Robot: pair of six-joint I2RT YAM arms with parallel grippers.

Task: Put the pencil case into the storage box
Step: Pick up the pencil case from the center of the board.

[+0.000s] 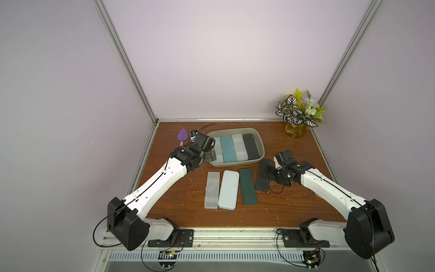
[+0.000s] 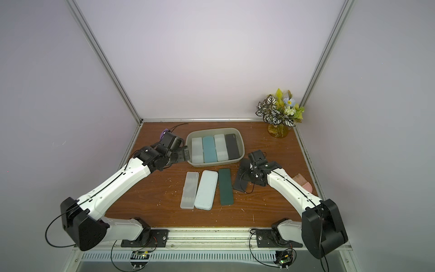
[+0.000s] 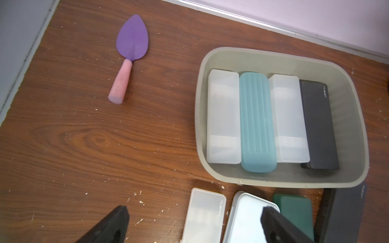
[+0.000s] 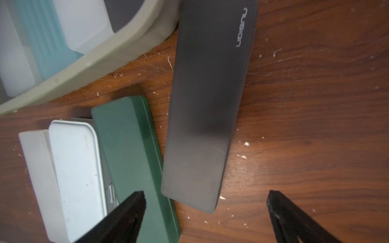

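Observation:
I should move my right gripper down onto the middle of the dark grey pencil case (image 1: pixel 262 181) (image 4: pixel 210 105) and close it across the case's long sides, because the case's width fits between the open fingers.
The grey-green storage box (image 1: pixel 235 130) (image 2: pixel 211 129) (image 3: pixel 202 117) holds several pencil cases side by side: frosted white, teal and black. Several more lie on the table in front of it. One is a dark grey pencil case (image 1: pixel 262 181) (image 4: pixel 210 105) lying flat, its far end beside the box's right front corner. My right gripper (image 1: pixel 268 172) (image 4: pixel 206 197) hangs open over this case, with its fingers on either side of the near end and nothing gripped. My left gripper (image 1: pixel 210 155) (image 3: pixel 195 212) is open and empty by the box's left front corner.
A frosted case (image 1: pixel 211 190), a pale blue case (image 1: pixel 227 189) and a dark green case (image 1: pixel 247 186) lie in a row left of the grey one. A purple trowel (image 3: pixel 131 42) lies at the back left. A flower vase (image 1: pixel 297 115) stands back right and a pink comb (image 2: pixel 302 183) lies by the right arm.

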